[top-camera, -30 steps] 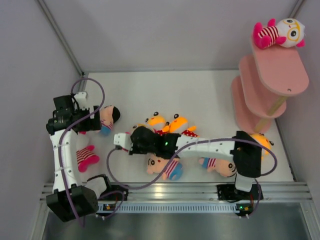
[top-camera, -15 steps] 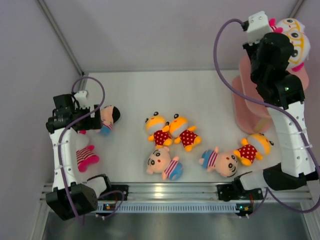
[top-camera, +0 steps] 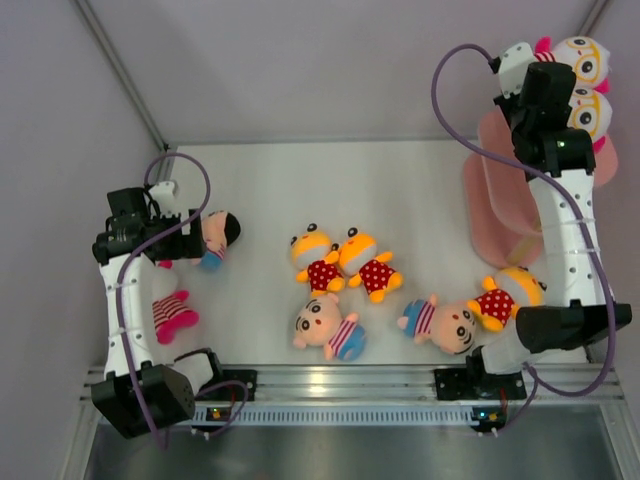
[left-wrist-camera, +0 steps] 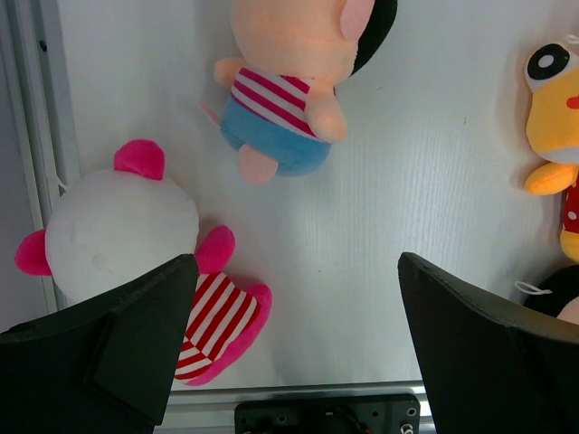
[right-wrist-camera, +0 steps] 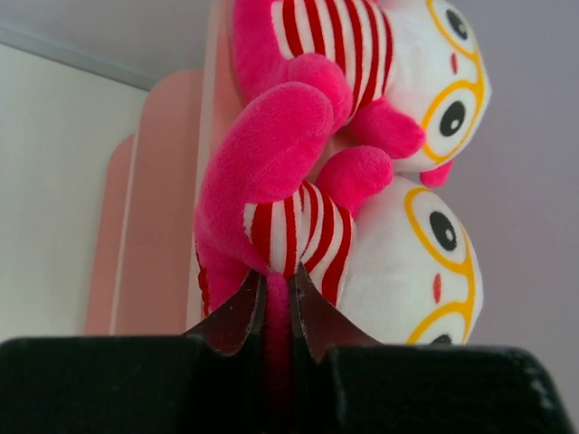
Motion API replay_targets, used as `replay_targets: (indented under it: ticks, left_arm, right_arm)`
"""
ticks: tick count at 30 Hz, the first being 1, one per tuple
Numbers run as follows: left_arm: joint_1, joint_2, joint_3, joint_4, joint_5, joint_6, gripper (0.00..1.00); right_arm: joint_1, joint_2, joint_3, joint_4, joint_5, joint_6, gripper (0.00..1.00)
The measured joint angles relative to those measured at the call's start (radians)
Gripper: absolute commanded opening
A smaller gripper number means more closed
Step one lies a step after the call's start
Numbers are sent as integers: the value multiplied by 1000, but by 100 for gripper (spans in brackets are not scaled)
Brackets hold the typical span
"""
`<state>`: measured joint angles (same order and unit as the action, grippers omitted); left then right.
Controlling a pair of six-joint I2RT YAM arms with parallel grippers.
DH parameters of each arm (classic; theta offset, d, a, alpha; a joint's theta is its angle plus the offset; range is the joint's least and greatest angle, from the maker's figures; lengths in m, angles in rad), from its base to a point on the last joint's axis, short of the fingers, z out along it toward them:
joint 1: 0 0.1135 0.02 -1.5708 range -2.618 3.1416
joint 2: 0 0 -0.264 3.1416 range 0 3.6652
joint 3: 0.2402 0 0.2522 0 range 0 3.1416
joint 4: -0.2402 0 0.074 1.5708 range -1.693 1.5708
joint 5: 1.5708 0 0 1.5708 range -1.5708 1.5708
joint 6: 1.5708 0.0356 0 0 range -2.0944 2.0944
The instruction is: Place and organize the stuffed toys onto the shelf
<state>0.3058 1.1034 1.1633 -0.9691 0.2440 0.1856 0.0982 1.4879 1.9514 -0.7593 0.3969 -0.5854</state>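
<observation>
The striped toy's white head [top-camera: 164,284] [left-wrist-camera: 123,228] is clear, below and to the left in the wrist view, so the left gripper should next go down that way onto it.
The pink shelf [top-camera: 500,190] stands at the right. A white-pink striped toy [top-camera: 578,58] lies on its top board. My right gripper [top-camera: 545,95] is shut on a second striped toy [top-camera: 590,110] right beside the first. In the right wrist view the gripper [right-wrist-camera: 279,307] pinches the pink fabric of the held toy [right-wrist-camera: 398,271], under the other toy [right-wrist-camera: 398,63]. My left gripper [top-camera: 178,242] is open and empty above a boy toy [top-camera: 215,238] and a third striped toy [top-camera: 172,315]. In the left wrist view it [left-wrist-camera: 294,344] hangs open over the boy [left-wrist-camera: 280,99] and the striped toy [left-wrist-camera: 127,226].
On the table lie two orange polka-dot toys [top-camera: 315,258] [top-camera: 368,265], a boy [top-camera: 328,330], another boy [top-camera: 440,322] and a third orange toy [top-camera: 505,298] near the shelf's foot. Walls close in on the left, back and right.
My right arm has swung from the middle of the table up to the shelf's top board, with a striped toy now beside the first one. The left arm has not moved.
</observation>
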Motion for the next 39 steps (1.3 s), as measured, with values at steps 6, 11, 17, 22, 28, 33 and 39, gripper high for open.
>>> replay_targets:
  ticks: [6,11,17,22,28,33,39]
  left_arm:
    - [0,1,0,0,1,0,98]
    - [0,1,0,0,1,0,98]
    - [0,3,2,-6,-11,29,98]
    - [0,28,43,-37,-230,176,98]
    - [35,27,-67,-79,-509,451,98]
    - [188,193,-119,-149,-460,549,98]
    - [298,431,62,-154,-275,450,98]
  right_arm:
    - [-25,43,-1,4,1,-10,27]
    - [-25,41,-1,4,-15,7,72]
    - [-22,-10,-34,18,-56,45,99]
    - [69,-118,-81,80,45,10,99]
    - [369,-193,-139,199,241,-126,99]
    - [519,-205,-278,283,303,-163,99]
    - [636,-186,-365,314,315,-165,99]
